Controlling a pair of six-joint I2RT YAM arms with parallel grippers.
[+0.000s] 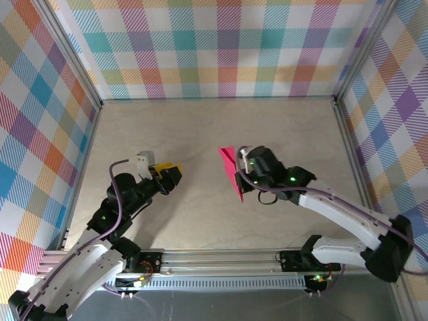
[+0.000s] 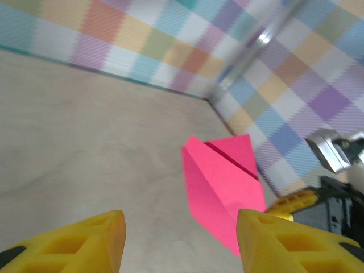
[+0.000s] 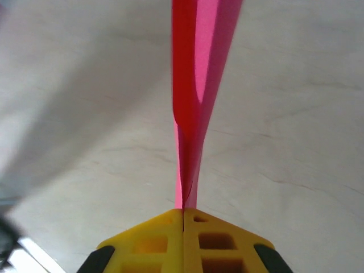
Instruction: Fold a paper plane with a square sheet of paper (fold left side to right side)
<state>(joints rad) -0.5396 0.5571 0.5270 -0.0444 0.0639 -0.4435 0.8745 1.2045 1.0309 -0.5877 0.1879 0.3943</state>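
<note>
The plane is still held off the table, so next I will lower my right gripper to the bare tabletop below it and let go of the plane's lower edge.
The square sheet of paper is folded into a narrow, pointed magenta-pink paper plane (image 1: pixel 231 170), held off the table near its middle. My right gripper (image 1: pixel 243 175) is shut on the plane's lower edge. In the right wrist view the creased plane (image 3: pixel 199 85) rises straight up from the closed yellow fingertips (image 3: pixel 183 215). My left gripper (image 1: pixel 170 168) hovers to the left, apart from the plane, and is open. In the left wrist view its yellow fingers (image 2: pixel 96 236) stand wide apart with bare table between them, and the plane (image 2: pixel 224 182) hangs ahead on the right.
The pale marble-patterned table (image 1: pixel 200 127) is walled by checked panels (image 1: pixel 214 47) at the back and on both sides. A metal rail (image 1: pixel 221 257) runs along the near edge between the arm bases.
</note>
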